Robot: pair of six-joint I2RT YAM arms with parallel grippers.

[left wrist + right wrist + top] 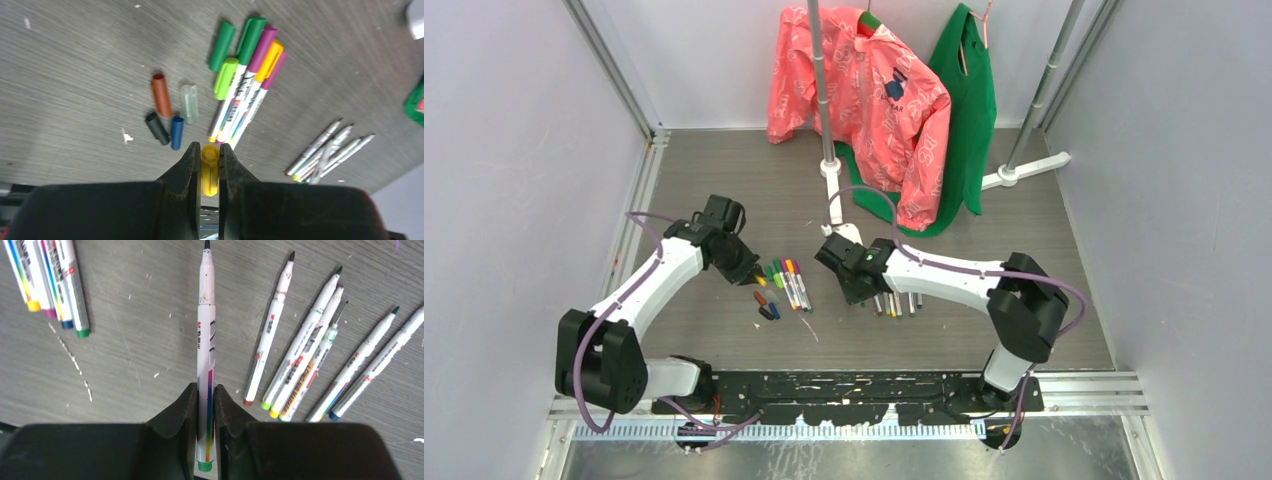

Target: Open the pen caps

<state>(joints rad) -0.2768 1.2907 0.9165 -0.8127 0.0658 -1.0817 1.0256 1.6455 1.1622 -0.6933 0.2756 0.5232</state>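
Note:
My right gripper, above the table's bare part beside the uncapped pens, should lower and release the pen's body alongside their row next.
My left gripper [206,147] is shut on a yellow pen cap [209,170], held a little above the table. Below it lie loose pen caps: orange-red [161,94], clear [189,103], black [157,128], blue [176,132], and two green ones [221,45]. Beside them is a bundle of capped pens [250,85]. My right gripper [205,388] is shut on the barrel of an uncapped pen [206,340] with a green end, its tip pointing away. Several uncapped pens [310,355] lie in a row to its right. From above, both grippers [759,278] [856,288] hover mid-table.
A clothes stand pole [822,90] with a white foot [832,170] rises at the back, carrying a pink jacket [874,100] and a green garment [969,110]. A second white foot [1024,170] lies at the back right. Grey walls [514,200] close in both sides.

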